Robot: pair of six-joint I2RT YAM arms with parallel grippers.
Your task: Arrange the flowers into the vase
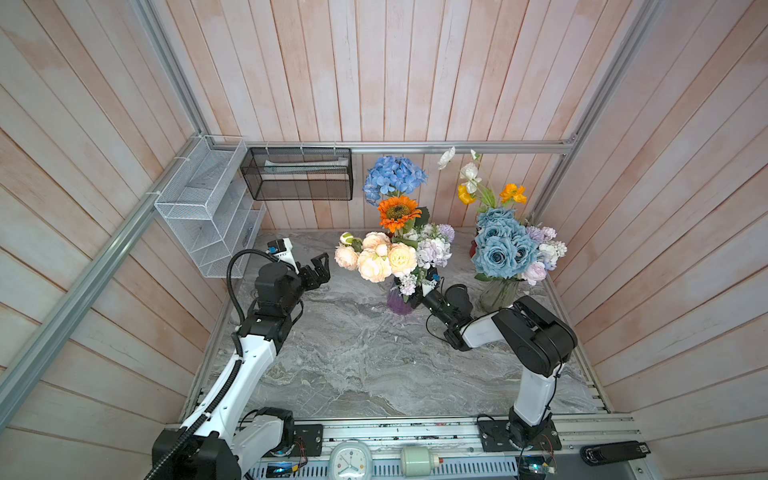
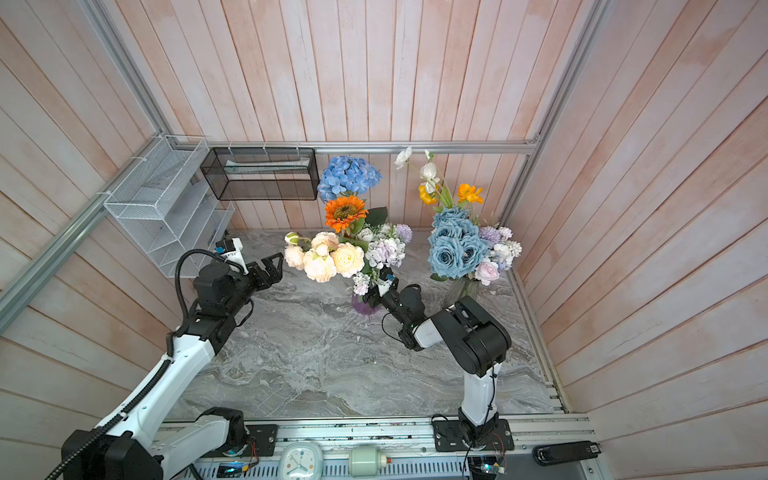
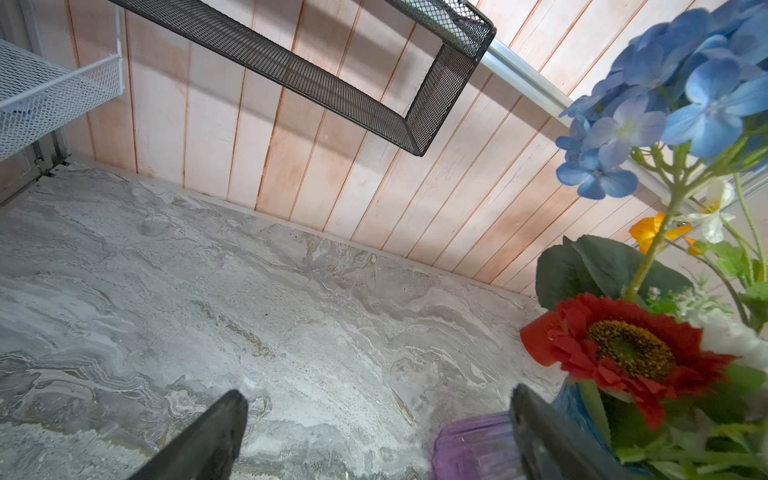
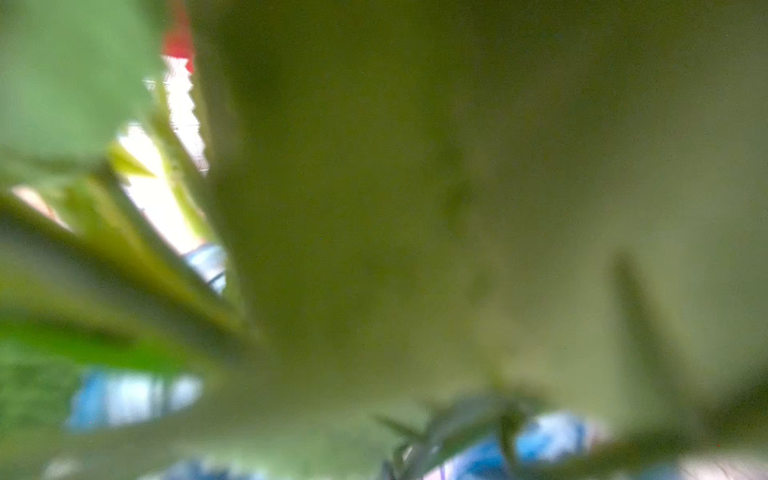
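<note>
The vase's neck will move outward with my right gripper onto the marble nearer the back wall. My right gripper will release it there, since that part of the marble is empty.
A purple vase (image 1: 399,301) (image 3: 473,449) stands mid-table and holds flowers: peach roses (image 1: 376,257), an orange sunflower (image 1: 398,212) (image 3: 627,345), a blue hydrangea (image 1: 395,176) (image 3: 685,91) and lilac-white clusters (image 1: 434,251). A clear glass vase (image 1: 498,293) at the right holds dusty-blue roses (image 1: 500,245) and orange and white poppies (image 1: 513,193). My left gripper (image 1: 322,266) (image 3: 378,392) hangs open and empty just left of the peach roses. My right gripper (image 1: 411,287) holds the purple vase by its neck; blooms hide its jaws. Blurred green leaves fill the right wrist view.
On the back wall hangs a black mesh basket (image 1: 297,174) and on the left wall a white wire rack (image 1: 208,208). The grey marble table (image 1: 353,365) is walled on three sides. A clock (image 1: 351,459) sits on the front rail.
</note>
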